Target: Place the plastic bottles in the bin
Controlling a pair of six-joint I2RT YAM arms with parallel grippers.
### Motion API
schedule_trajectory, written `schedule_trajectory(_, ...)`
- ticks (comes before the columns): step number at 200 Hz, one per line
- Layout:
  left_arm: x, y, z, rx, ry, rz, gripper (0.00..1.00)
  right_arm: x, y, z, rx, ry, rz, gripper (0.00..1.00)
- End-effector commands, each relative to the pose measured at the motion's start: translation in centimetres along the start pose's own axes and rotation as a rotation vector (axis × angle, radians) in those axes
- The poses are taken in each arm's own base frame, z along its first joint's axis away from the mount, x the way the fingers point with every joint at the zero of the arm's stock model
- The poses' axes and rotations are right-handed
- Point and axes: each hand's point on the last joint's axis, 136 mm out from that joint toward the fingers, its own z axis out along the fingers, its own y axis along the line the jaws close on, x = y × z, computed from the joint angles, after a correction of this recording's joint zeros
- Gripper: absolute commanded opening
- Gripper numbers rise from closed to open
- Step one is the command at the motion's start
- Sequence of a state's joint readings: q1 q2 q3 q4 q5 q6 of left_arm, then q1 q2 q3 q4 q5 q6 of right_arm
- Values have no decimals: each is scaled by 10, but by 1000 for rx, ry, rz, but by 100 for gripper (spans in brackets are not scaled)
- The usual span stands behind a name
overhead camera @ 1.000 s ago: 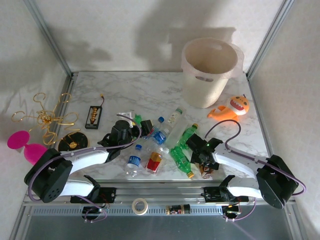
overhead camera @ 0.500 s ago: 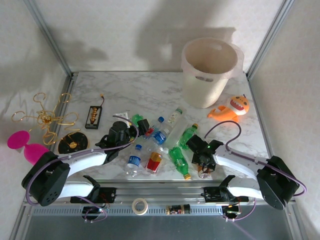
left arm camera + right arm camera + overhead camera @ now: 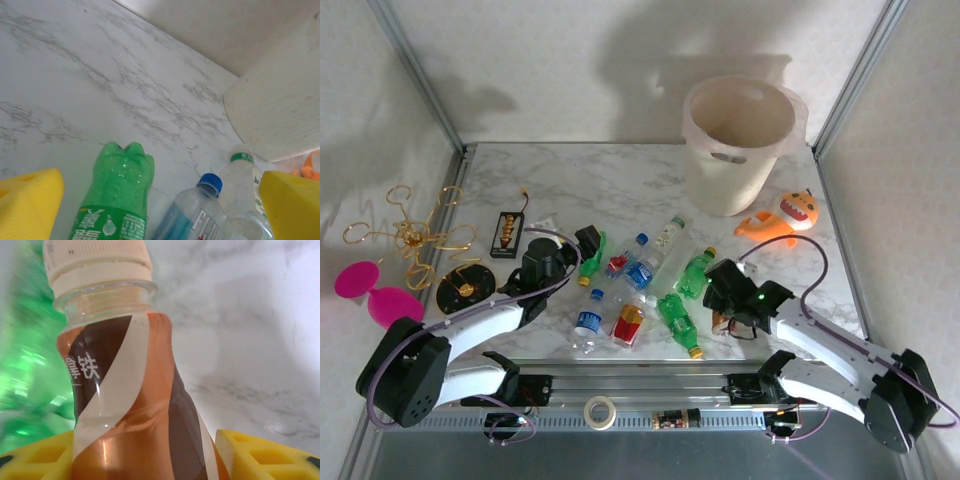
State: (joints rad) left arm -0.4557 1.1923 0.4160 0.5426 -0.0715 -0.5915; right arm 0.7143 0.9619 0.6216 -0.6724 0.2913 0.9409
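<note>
My right gripper holds the brown-labelled bottle and next needs to carry it up and outward, over the bin's opening, to let it go there, because the bin's rim is high above the marble.
Several plastic bottles lie in a cluster at the table's front middle. My left gripper is open, with the base of a green bottle between its yellow fingers. Beside that lie a blue-capped clear bottle and a white-capped one. My right gripper is shut on a brown-labelled bottle with a cream cap, held above the marble. Two green bottles lie just to its left. The bin stands at the back, right of centre.
An orange toy lies right of the bin's foot. A gold wire stand, a pink object and a black box sit on the left. A red-labelled bottle and a blue-labelled one lie near the front edge.
My right gripper has closed on the brown-labelled bottle and risen with it off the table. My left gripper has slid left and farther back, over the green bottle's base.
</note>
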Motion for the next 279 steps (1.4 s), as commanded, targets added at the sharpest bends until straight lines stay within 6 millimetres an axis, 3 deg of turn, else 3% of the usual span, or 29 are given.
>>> schedule_trajectory(1, -5, 9, -5, -11, -23, -36, 100, -52, 28, -26, -131, -137, 39, 47)
schedule_trajectory(65, 4, 32, -15, -56, 10, -24, 100, -169, 102, -81, -309, -380, -76, 45)
schedule_trajectory(109, -1, 44, -27, -91, -7, -5, 100, -257, 152, -126, -430, -592, -128, 45)
schedule_trajectory(139, -3, 48, -33, -103, -13, 4, 100, -314, 171, -157, -482, -722, -139, 45)
schedule_trajectory(173, -3, 46, -38, -85, -9, 1, 100, -372, 178, -177, -555, -822, -96, 45)
schedule_trajectory(203, -4, 46, -40, -84, -14, -3, 100, -417, 174, -168, -532, -884, -66, 45)
schedule_trajectory(233, -6, 44, -42, -75, -17, -5, 100, -452, 160, -133, -429, -910, -41, 45)
schedule_trajectory(279, -8, 44, -44, -73, -17, 1, 100, -472, 159, -73, -379, -825, -45, 46)
